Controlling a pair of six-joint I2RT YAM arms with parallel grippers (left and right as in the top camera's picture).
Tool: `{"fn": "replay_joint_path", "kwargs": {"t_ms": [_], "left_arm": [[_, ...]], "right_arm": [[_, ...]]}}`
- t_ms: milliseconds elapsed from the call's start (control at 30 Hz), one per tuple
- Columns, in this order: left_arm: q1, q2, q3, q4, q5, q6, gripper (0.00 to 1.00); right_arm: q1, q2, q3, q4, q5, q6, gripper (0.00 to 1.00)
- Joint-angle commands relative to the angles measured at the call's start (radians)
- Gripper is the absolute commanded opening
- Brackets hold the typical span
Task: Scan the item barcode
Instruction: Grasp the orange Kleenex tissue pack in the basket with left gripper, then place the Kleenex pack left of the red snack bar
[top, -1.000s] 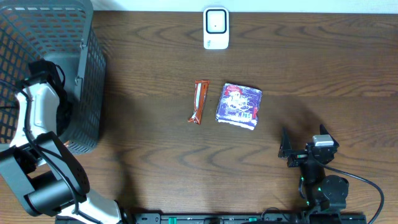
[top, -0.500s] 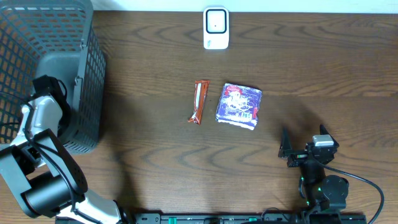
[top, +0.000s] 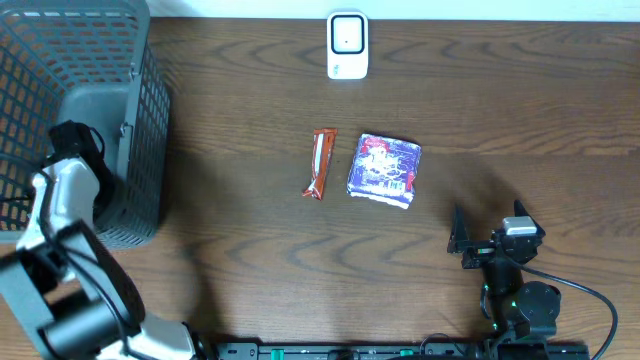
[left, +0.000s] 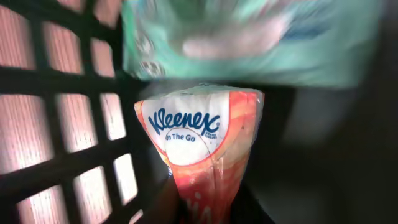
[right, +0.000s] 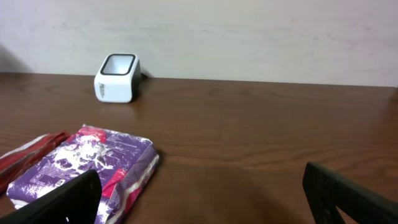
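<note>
The left gripper rises over the basket's side next and lowers the pack beside the red bar. It releases the pack there, as the table between basket (top: 100, 60) and red bar lies bare.
In the left wrist view my left gripper (left: 208, 211) is shut on an orange and white Kleenex tissue pack (left: 202, 140) inside the dark mesh basket (top: 100, 60). The pack stands up from between the jaws. From overhead the left arm (top: 68, 175) reaches into the basket, and both pack and fingers are hidden there. The white barcode scanner (top: 347, 45) stands at the table's far edge; it is the scanner (right: 117, 78) in the right wrist view. My right gripper (top: 488, 225) rests open near the front right, and the gripper (right: 202, 199) holds nothing.
A purple packet (top: 384, 170) and a red bar (top: 320, 164) lie side by side mid-table; the packet (right: 93, 162) sits just left of my right gripper's left finger. A green pack (left: 249, 37) lies in the basket behind the tissues. Basket bars (left: 62, 81) stand to the left.
The left gripper has closed on the tissue pack inside the basket, and the left wrist shifted slightly. The right arm and the table items have not moved.
</note>
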Motion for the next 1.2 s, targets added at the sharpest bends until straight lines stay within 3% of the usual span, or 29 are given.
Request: {"fn": "replay_joint_path", "kwargs": {"t_ms": [0, 167, 267, 467, 667, 867, 1067, 1167], "left_arm": [[0.003, -0.204, 0.101, -0.002, 0.001, 0.021, 0.07], [0.002, -0.432, 0.125, 0.07, 0.019, 0.021, 0.07], [-0.003, -0.567, 0.125, 0.131, 0.116, 0.035, 0.07], [-0.111, -0.755, 0.125, 0.325, 0.529, 0.216, 0.07], [-0.353, -0.843, 0.125, 0.455, 0.552, 0.414, 0.07], [-0.609, -0.766, 0.101, 0.326, 0.551, 0.615, 0.07], [-0.774, -0.507, 0.087, 0.228, 0.549, 0.724, 0.07], [-0.823, -0.36, 0.087, 0.226, 0.45, 0.732, 0.08]], "right_arm": [[-0.006, -0.004, -0.004, -0.001, -0.005, 0.003, 0.99], [-0.006, -0.004, -0.003, -0.001, -0.005, 0.003, 0.99], [-0.006, -0.004, -0.004, -0.001, -0.005, 0.003, 0.99], [-0.006, -0.004, -0.004, -0.001, -0.005, 0.003, 0.99], [-0.006, -0.004, -0.004, -0.001, -0.005, 0.003, 0.99], [-0.006, -0.004, -0.003, -0.001, -0.005, 0.003, 0.99], [-0.006, -0.004, -0.003, -0.001, -0.005, 0.003, 0.99], [-0.006, -0.004, -0.004, -0.001, -0.005, 0.003, 0.99]]}}
